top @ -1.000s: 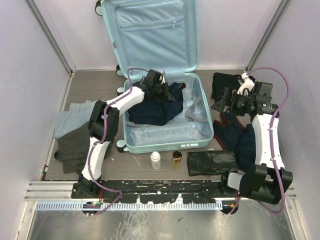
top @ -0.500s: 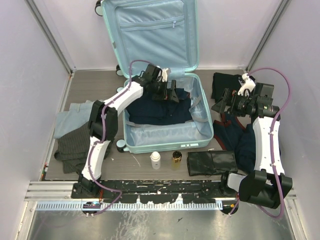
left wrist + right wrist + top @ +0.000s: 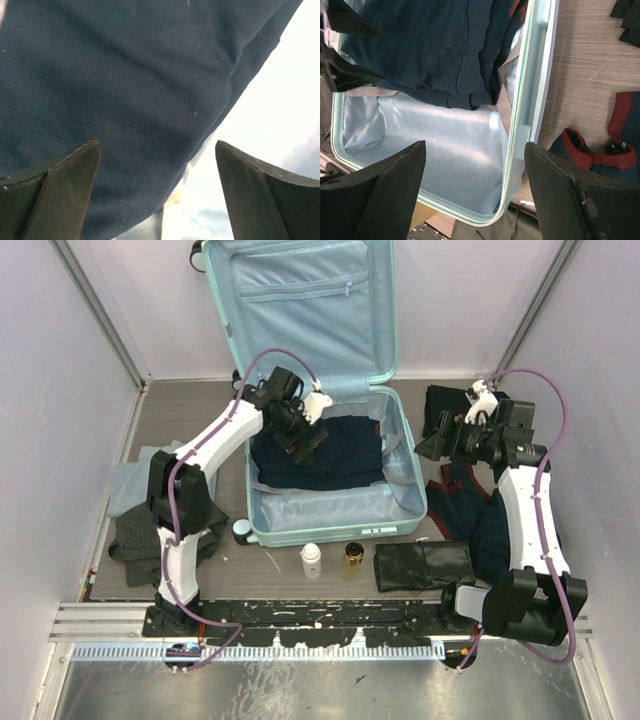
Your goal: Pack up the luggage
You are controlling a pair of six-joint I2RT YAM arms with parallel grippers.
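Note:
I will next move my right gripper outward and down onto the left edge of the dark clothes by the luggage, as that edge is beside bare tabletop, clear of the luggage's rim.
The luggage (image 3: 417, 478) lies open on the table with its lid (image 3: 300, 310) standing upright at the back. A navy garment (image 3: 335, 455) lies flat in the far half of its base. My left gripper (image 3: 308, 436) hovers open just over the garment's left part; in the left wrist view the navy cloth (image 3: 125, 85) covers the left and upper part of the frame, with pale lining at the right. To the right of the luggage, my right gripper (image 3: 428, 445) is open and holds nothing. The right wrist view looks past the right gripper (image 3: 475, 144) at the luggage rim (image 3: 520, 100) and the garment (image 3: 430, 50).
A white bottle (image 3: 311, 560), a brown jar (image 3: 353, 558) and a black folded pouch (image 3: 425, 565) lie in front of the luggage. Dark clothes (image 3: 450, 408) and a navy-and-red garment (image 3: 480, 515) lie to the right. Grey and pale blue clothes (image 3: 150, 510) lie to the left.
The left gripper opened and let go of the navy garment, which now lies flat in the luggage; it then drew back to the left. The right gripper shifted slightly toward the luggage.

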